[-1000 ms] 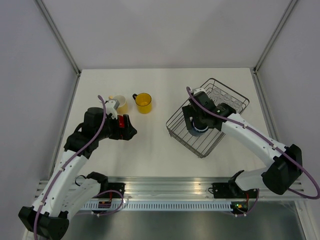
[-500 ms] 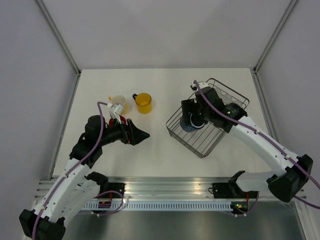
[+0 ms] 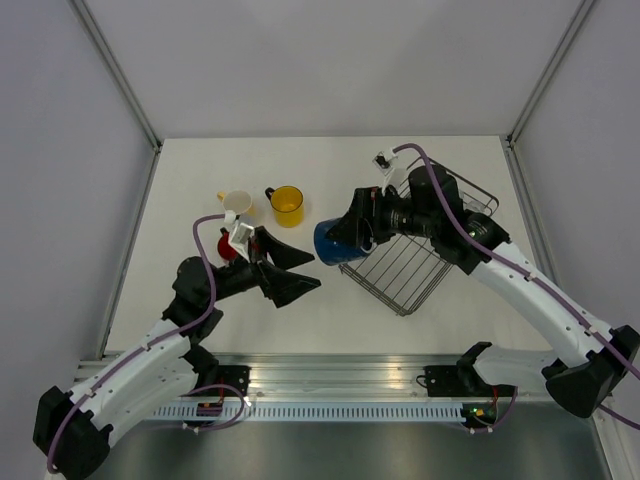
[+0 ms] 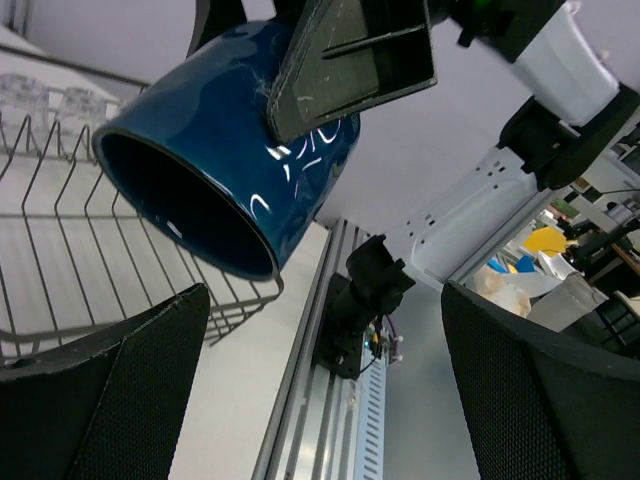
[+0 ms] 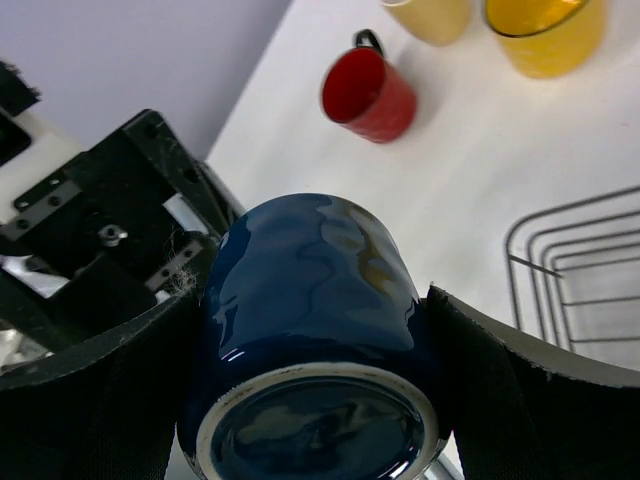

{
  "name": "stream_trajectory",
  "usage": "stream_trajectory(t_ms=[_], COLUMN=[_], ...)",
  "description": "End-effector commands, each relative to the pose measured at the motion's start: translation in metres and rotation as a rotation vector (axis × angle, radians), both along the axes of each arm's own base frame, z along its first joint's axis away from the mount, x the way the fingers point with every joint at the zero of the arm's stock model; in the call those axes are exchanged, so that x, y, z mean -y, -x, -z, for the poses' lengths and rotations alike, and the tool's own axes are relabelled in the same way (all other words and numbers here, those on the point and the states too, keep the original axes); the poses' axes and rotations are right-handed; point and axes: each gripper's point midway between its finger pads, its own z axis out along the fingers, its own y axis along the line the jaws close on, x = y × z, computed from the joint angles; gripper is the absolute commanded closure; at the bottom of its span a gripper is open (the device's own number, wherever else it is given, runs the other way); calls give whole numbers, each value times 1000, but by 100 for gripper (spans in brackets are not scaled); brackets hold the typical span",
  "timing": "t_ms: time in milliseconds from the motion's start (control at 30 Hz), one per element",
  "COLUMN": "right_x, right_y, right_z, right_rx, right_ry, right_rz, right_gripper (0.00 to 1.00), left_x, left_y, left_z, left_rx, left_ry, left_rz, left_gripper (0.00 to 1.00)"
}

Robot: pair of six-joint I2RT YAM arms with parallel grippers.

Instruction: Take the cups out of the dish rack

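Note:
My left gripper next tilts up toward level and onto the near edge of the blue mug's rim, as the mug's opening faces its spread fingers.
My right gripper is shut on the dark blue mug and holds it in the air just left of the dish rack. In the right wrist view the mug sits between the pads, base toward the camera. My left gripper is open and empty, jaws pointing at the blue mug from close by. The left wrist view shows the mug's mouth. The red mug, pale yellow mug and bright yellow mug stand on the table at the left. Clear tumblers sit in the rack.
The rack's wire floor lies behind the blue mug in the left wrist view. The three mugs on the table also show in the right wrist view: red, pale yellow, bright yellow. The table's front rail runs below.
My right arm lifted the blue mug out of the rack and carried it left. My left gripper left the red mug on the table, opened, and swung right toward the blue mug.

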Motion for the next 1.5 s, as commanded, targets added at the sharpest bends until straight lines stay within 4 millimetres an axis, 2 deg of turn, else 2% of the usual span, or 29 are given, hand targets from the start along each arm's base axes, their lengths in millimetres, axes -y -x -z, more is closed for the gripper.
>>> stream_trajectory(t_ms=[0, 167, 233, 333, 367, 600, 667, 700, 767, 867, 967, 1000, 1033, 1100, 1133, 1167, 1233, 1367, 1467], right_x=[-19, -25, -29, -33, -34, -42, -45, -45, -47, -47, -43, -40, -39, -32, -30, -25, -18, 0, 18], right_y=[24, 36, 39, 45, 46, 61, 66, 69, 75, 78, 77, 75, 73, 65, 63, 62, 52, 41, 35], right_z=[-63, -74, -76, -79, -80, -85, -88, -91, -93, -91, -85, -83, -83, -79, -77, -74, -71, -66, -61], right_rx=[84, 76, 80, 74, 75, 75, 74, 85, 89, 90, 109, 122, 134, 168, 173, 193, 218, 267, 293], right_ry=[-233, -295, -319, -344, -350, -389, -398, -406, -412, -409, -398, -396, -391, -354, -338, -308, -276, -216, -153], right_rz=[-140, -191, -210, -231, -239, -289, -304, -312, -329, -335, -313, -289, -277, -218, -200, -181, -115, -13, 67], right_gripper=[99, 100, 100, 100, 100, 100, 100, 100, 100, 100, 59, 34, 21, 2, 2, 2, 2, 2, 2], left_x=[-3, -3, 0, 1, 1, -2, -2, -2, -2, -1, 0, -1, -2, -1, -3, -2, -6, -8, -7], left_y=[12, 32, 35, 40, 41, 42, 41, 42, 41, 43, 47, 50, 51, 50, 53, 49, 48, 40, 20], left_z=[-45, -67, -68, -74, -75, -83, -83, -84, -85, -85, -81, -81, -80, -73, -74, -66, -66, -52, -33], left_rx=[156, 242, 249, 277, 281, 305, 307, 308, 311, 323, 339, 356, 363, 371, 388, 359, 398, 399, 376], left_ry=[171, 260, 268, 292, 295, 325, 325, 326, 325, 316, 291, 287, 281, 249, 245, 209, 189, 97, -35], left_rz=[27, 106, 128, 143, 143, 125, 121, 123, 121, 131, 147, 149, 149, 142, 139, 128, 92, 36, -39], left_gripper=[0, 0, 2, 11, 16, 69, 75, 86, 96, 98, 98, 98, 98, 98, 98, 98, 98, 98, 98])
